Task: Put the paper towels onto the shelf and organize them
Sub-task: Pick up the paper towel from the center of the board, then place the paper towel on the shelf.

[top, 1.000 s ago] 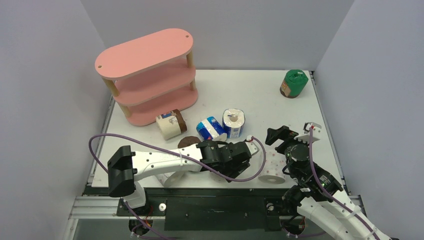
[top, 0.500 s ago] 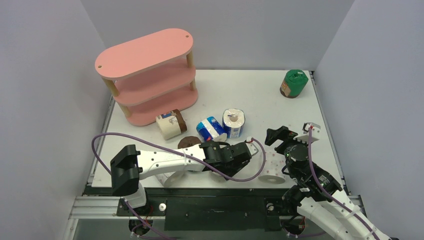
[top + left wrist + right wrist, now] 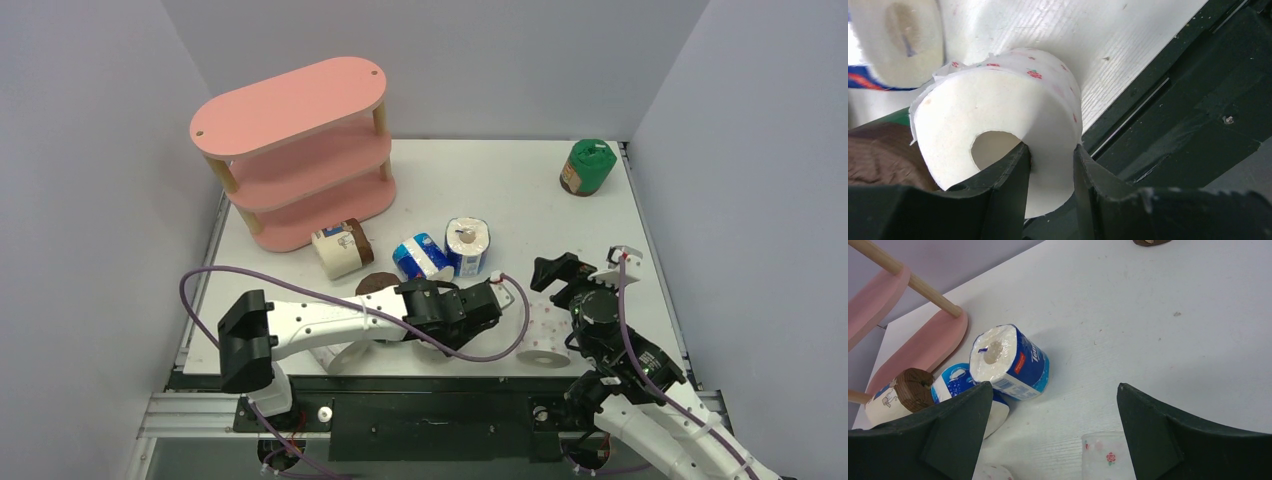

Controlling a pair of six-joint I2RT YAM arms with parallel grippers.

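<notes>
The shelf's empty middle board is outward of my left gripper, to the left in the top view: I will lift the pink-dotted roll onto the board's near end and release.
My left gripper is shut on the wall of a white pink-dotted roll, one finger inside its core and one outside, near the table's front edge. In the top view this gripper hides that roll. My right gripper is open and empty, with its jaws wide apart in its wrist view, above another dotted roll. Two blue-and-white rolls, a beige roll and a brown roll lie mid-table. The pink shelf stands at the far left, nothing on its boards.
A green roll stands at the far right corner. A third dotted roll lies partly under the left arm near the front edge. Grey walls enclose the table on three sides. The black frame runs along the front edge.
The left arm has shifted slightly, its wrist edging a little away from the table's front edge. The right arm and the loose rolls have not moved.
</notes>
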